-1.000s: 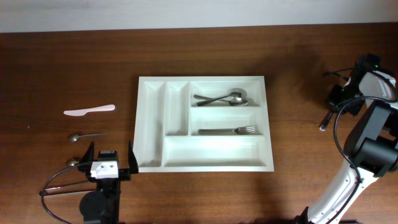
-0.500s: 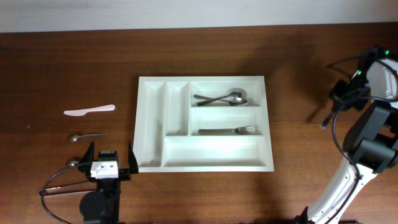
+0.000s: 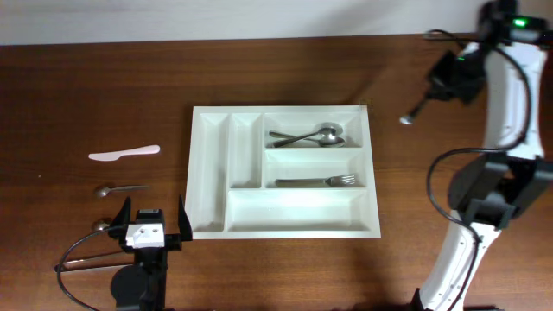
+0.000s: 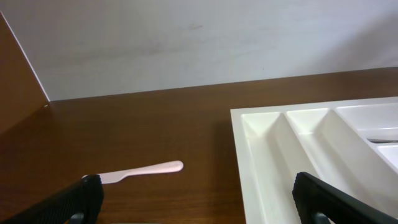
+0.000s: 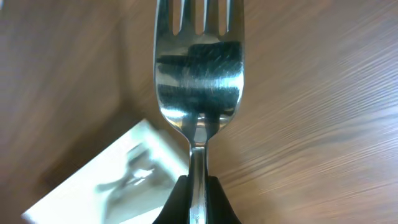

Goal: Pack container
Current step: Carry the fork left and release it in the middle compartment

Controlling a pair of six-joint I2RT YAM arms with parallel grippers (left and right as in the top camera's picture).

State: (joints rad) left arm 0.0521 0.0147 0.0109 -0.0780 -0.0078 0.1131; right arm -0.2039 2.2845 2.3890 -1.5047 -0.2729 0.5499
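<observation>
The tray's middle section (image 3: 314, 164) already holds a fork, so my right gripper goes left in the overhead view, back and down into it to release next.
The container (image 3: 294, 212) is a large white cutlery tray lying mid-table. Its upper wide compartment holds two spoons (image 3: 307, 136), and a fork (image 3: 317, 181) lies in the one below. My right gripper (image 3: 432, 93) hovers beyond the tray's far right corner, shut on the handle of a metal fork (image 3: 411, 113). In the right wrist view that fork (image 5: 198, 68) points tines away from the gripper (image 5: 197, 193), with the blurred container (image 5: 112, 180) below left. My left gripper (image 3: 151, 216) stands open just left of the tray's near corner. Nothing lies between its fingers (image 4: 84, 199).
A pink plastic knife (image 3: 123, 154) lies left of the tray and shows in the left wrist view too (image 4: 143, 171). Below it is a metal spoon (image 3: 117, 189), and another spoon (image 3: 102, 225) lies beside the left gripper. The container's left wall (image 4: 245, 168) is close to the left gripper.
The right arm has swung toward the table's far side and leftward with the fork, from the right edge to near the tray's far right corner. The left arm has not moved.
</observation>
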